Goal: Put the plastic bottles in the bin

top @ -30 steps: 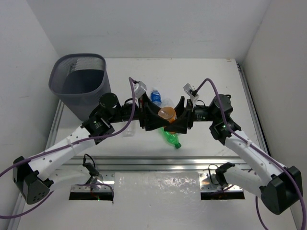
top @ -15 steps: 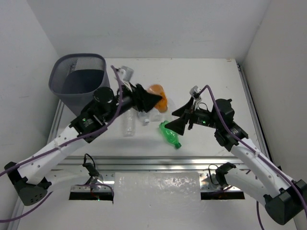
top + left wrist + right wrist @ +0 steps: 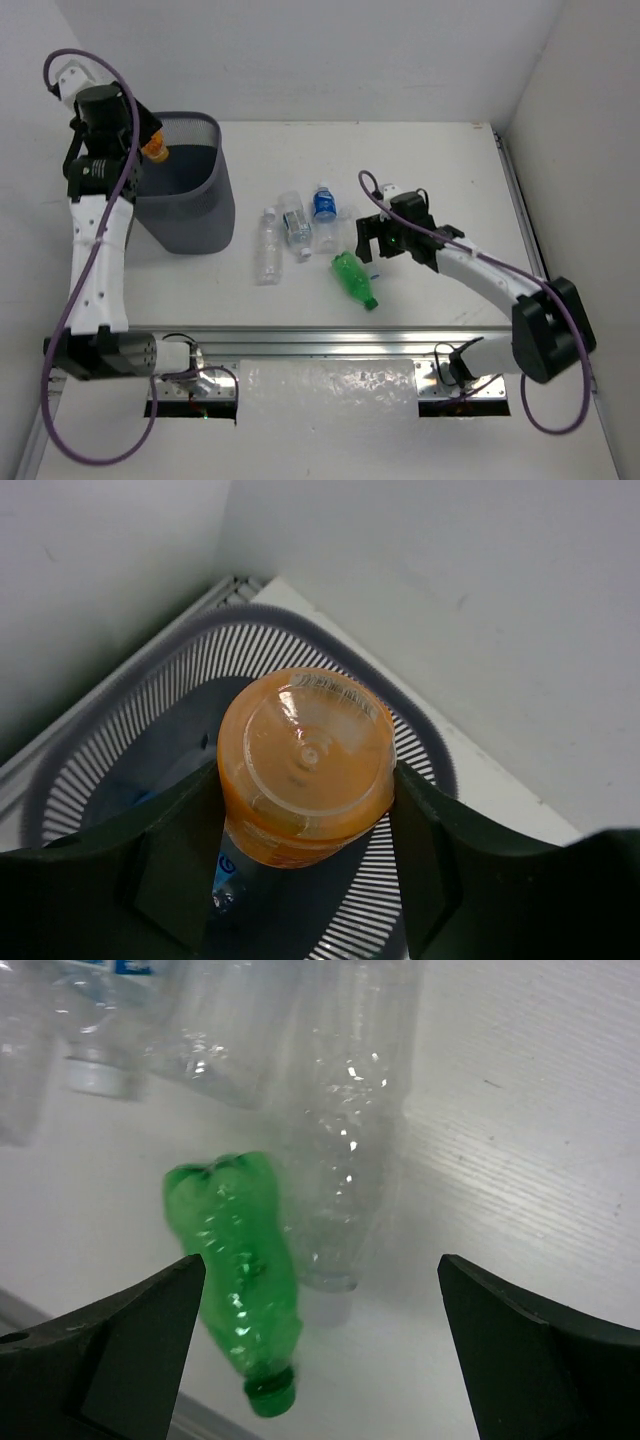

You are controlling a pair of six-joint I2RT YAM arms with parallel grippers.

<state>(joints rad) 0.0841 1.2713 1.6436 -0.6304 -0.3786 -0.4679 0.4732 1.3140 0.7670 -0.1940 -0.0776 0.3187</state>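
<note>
I next need to lower my right gripper, fingers already open wider than the clear bottle's body, onto the middle of the clear bottle [image 3: 350,231] below, beside the green one.
In the top view my left gripper [image 3: 143,138] is raised over the left rim of the bin [image 3: 195,215], a dark grey mesh basket. It is shut on the orange bottle [image 3: 155,152]. In the left wrist view the orange bottle [image 3: 305,765] hangs base-up between the fingers above the bin's mouth [image 3: 425,745]. A blue-labelled bottle [image 3: 225,875] lies inside the bin. My right gripper [image 3: 367,245] is open just above the clear bottle beside the green one. In the right wrist view the green bottle [image 3: 240,1270] and a clear bottle [image 3: 345,1160] lie between the wide jaws of the right gripper [image 3: 320,1320].
Several clear bottles lie in a loose cluster at mid-table: one [image 3: 267,250] furthest left, one [image 3: 293,222] beside it, and a blue-labelled one [image 3: 323,203] behind. White walls close in on the left, back and right. A metal rail [image 3: 320,340] runs along the near edge.
My left arm swung from mid-table up and left over the bin, carrying the orange bottle. My right gripper opened wide, let go of the orange bottle and came down over the clear one beside the green one.
</note>
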